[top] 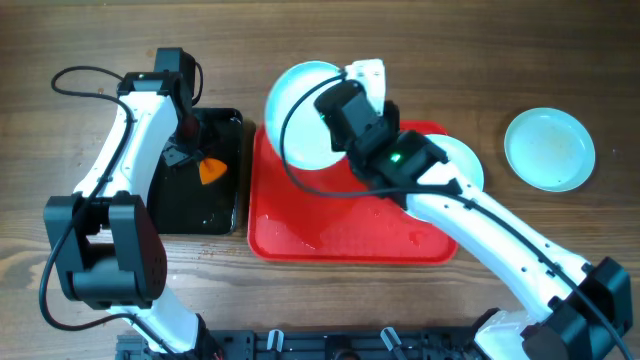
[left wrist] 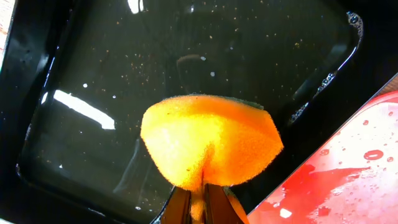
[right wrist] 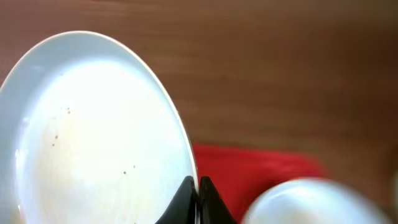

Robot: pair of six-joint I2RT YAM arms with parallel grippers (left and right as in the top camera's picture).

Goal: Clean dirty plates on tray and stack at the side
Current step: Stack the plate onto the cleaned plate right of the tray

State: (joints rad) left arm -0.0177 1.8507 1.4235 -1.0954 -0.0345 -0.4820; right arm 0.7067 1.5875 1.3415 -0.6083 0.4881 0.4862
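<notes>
My right gripper carries its plate to the right in the overhead view next, past the tray. The plate then goes down onto the one already lying on the tabletop.
My right gripper is shut on the rim of a pale plate, holding it tilted above the back left corner of the red tray. In the right wrist view the plate fills the left, with tiny brown specks, and my jaws pinch its edge. A second plate lies on the tray's back right, partly under my arm. A third plate sits on the table to the right. My left gripper is shut on an orange sponge above the black tray.
The black tray with water stands left of the red tray; it fills the left wrist view. The red tray's surface is wet. Bare wooden table lies in front and at far right.
</notes>
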